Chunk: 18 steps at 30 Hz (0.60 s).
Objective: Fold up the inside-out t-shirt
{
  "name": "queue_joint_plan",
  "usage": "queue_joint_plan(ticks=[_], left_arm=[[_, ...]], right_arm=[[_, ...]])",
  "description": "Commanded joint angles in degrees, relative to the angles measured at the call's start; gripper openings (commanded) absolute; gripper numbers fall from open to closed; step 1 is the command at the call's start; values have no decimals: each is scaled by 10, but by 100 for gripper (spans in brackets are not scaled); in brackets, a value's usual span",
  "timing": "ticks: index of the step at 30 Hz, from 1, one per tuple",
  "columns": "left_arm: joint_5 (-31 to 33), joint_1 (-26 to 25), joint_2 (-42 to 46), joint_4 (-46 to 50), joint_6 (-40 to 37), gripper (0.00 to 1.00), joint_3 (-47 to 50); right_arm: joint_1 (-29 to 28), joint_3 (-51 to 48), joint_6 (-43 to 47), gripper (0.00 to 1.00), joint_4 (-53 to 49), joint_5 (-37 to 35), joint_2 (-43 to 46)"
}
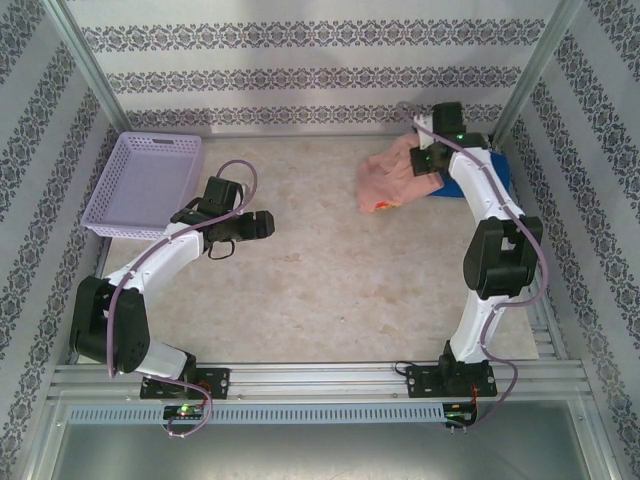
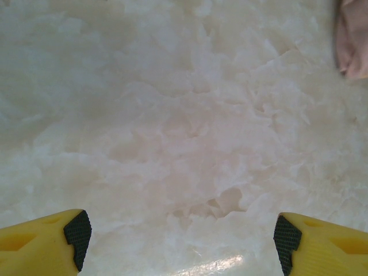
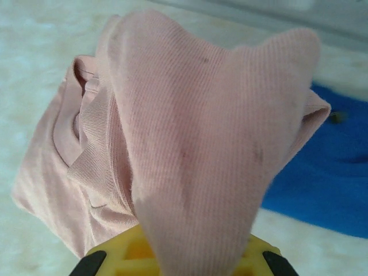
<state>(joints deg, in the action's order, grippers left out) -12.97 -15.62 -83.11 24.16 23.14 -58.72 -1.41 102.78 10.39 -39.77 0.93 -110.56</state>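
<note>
I need to carry the fold of the pink t-shirt over the blue t-shirt toward the side with my right gripper next and release it there, because much of that blue t-shirt is still uncovered.
The inside-out t-shirt, salmon pink with a small orange-yellow print at its near edge, lies bunched at the far right of the table. My right gripper is shut on a fold of it. In the right wrist view the pink ribbed cloth rises straight out of the yellow jaws and covers the fingertips. My left gripper hovers open over bare table left of centre, its yellow fingers wide apart with nothing between them. A pink edge of the t-shirt shows at the top right of the left wrist view.
A lilac basket stands at the far left. A bright blue t-shirt lies under and to the right of the pink one, against the right wall. Patterned walls enclose the table on three sides.
</note>
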Motion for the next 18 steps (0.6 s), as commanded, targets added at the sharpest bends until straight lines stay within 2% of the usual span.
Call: queue_joint_plan(ticks=[1,8,18], left_arm=[[7,5,12,20,-1,84,-4],[3,5,2,22,1,84,-7],[-6,3,-20,21,7,84,-17]], right_arm=[[18,71,77,0,-57,-69,-37],[53,217,128,0,-110,-141,-119],[94,263,136,0,-81,-208,-141]])
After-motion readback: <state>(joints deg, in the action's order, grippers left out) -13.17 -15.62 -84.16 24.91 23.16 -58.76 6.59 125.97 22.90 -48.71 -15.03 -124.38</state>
